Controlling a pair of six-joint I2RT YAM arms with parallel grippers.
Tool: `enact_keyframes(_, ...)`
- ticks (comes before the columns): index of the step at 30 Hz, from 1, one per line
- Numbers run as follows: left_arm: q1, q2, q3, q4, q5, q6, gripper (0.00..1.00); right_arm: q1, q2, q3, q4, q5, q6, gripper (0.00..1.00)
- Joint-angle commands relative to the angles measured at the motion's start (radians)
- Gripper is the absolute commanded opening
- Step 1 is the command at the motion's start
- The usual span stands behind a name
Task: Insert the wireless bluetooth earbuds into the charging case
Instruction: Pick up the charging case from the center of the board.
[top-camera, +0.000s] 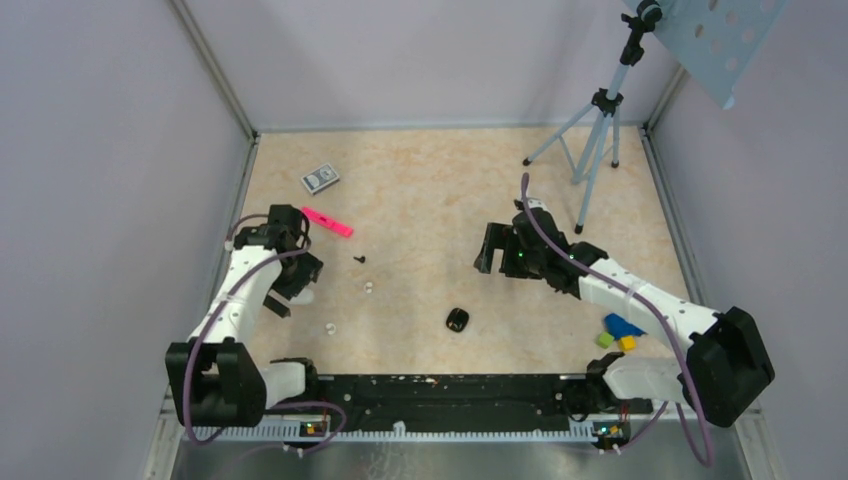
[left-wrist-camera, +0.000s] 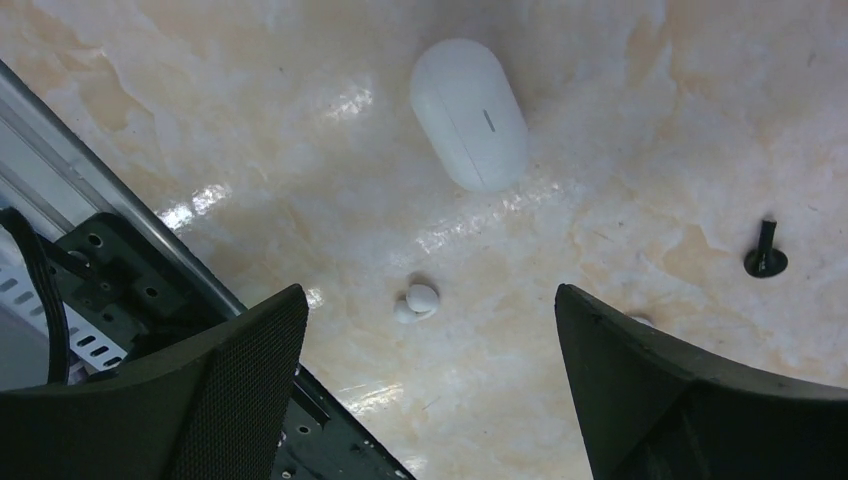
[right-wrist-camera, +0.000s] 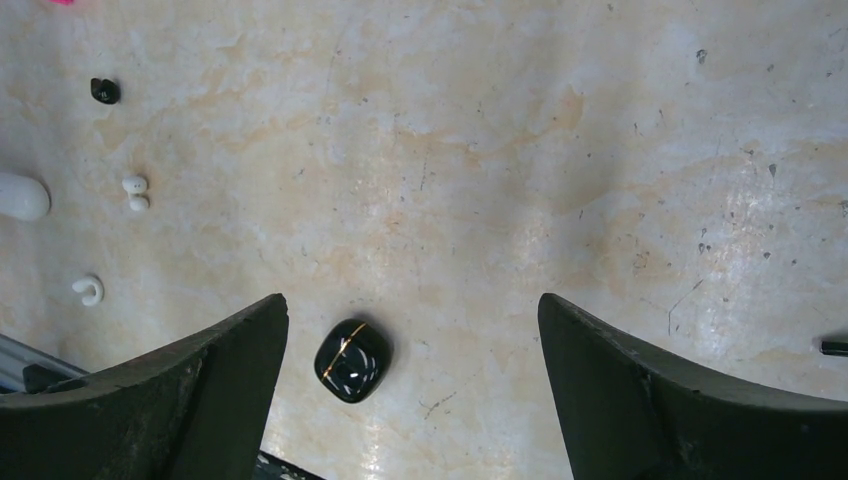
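The case lies shut on the tabletop with both earbuds outside it, so the robot's left gripper needs to lower over the long sides of the white charging case next.
The white oval charging case lies shut on the table, and in the top view it sits just beside my left gripper. One white earbud lies below the case, between my open left fingers. It also shows in the top view. The second earbud peeks out by the right finger. My left gripper hovers open and empty. My right gripper is open and empty over mid-table. It sees the case and both earbuds at far left.
A glossy black case lies near the front middle. A small black screw, a pink bar and a card box lie at back left. A tripod stands at back right; coloured blocks lie by the right arm.
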Motion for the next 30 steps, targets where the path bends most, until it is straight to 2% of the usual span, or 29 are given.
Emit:
enact_keyframes(1,0.085,0.015,-0.031,0.053,0.014,0.026,0.98,-0.002,-0.021,-0.009,0.043,-0.010,-0.019,0.93)
enact_keyframes(6,0.098,0.098,-0.045,0.154,0.086,0.061,0.95,-0.001,-0.030,-0.007,0.035,-0.019,-0.020,0.93)
enact_keyframes(14,0.117,0.157,-0.091,0.268,0.073,0.007,0.78,-0.001,-0.065,-0.022,0.014,-0.002,-0.013,0.93)
enact_keyframes(24,0.167,0.212,-0.114,0.334,0.055,-0.006,0.76,-0.001,-0.089,-0.016,-0.012,0.010,-0.011,0.93)
enact_keyframes(30,0.203,0.226,-0.134,0.372,0.064,0.009,0.68,-0.001,-0.098,-0.014,-0.020,0.011,-0.006,0.93)
